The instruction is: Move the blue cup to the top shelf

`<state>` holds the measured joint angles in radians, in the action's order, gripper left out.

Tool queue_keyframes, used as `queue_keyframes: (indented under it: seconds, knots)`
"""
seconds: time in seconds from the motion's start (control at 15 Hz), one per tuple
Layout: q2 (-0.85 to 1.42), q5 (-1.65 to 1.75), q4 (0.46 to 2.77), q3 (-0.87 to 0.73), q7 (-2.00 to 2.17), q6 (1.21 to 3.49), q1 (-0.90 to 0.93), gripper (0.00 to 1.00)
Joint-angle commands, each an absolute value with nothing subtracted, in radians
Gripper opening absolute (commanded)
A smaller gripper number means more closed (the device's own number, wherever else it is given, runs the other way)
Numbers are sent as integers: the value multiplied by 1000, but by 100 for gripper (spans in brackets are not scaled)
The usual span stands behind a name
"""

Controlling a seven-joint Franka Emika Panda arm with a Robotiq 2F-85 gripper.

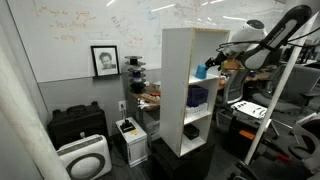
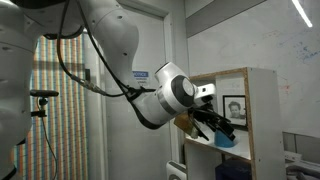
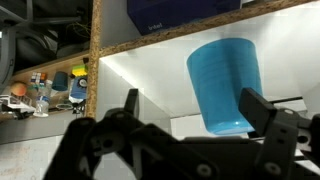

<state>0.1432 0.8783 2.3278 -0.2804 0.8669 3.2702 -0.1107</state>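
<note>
My gripper shifts toward the right in the wrist view next, since the blue cup point(image 1: 201, 72) point(image 3: 225, 85) sits nearer that side's finger than the other. It then centres on the cup and closes.
The blue cup point(image 3: 225, 85) is a light-blue cylinder on an inner white board of the shelving unit, near its open front. It also shows in both exterior views point(image 1: 201, 71) point(image 2: 225, 141). My gripper point(image 3: 192, 105) is open, with the cup between its black fingers, close to the right finger and well apart from the left one. In both exterior views the gripper point(image 1: 211, 66) point(image 2: 218, 128) reaches into the open front at cup height. The top shelf point(image 1: 190, 30) point(image 2: 236, 72), the flat white top board, is bare above it.
A dark blue boxy object point(image 1: 197, 97) point(image 3: 180, 12) sits on another inner board. A black case point(image 1: 75, 122) and a white appliance point(image 1: 85, 158) are on the floor. A cluttered table point(image 1: 150, 96) stands behind the unit and a metal stand point(image 1: 276, 105) beside the arm.
</note>
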Motion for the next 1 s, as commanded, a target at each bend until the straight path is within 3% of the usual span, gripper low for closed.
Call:
queue_keyframes:
  seconds: [0.0,0.53,0.93]
  knots:
    - [187,860,2279,-290,895,3324,-103,100]
    - [228,834,2242,-260,935,3381,-99,100]
    - [257,260,2254,-108,458,3378,-146,100]
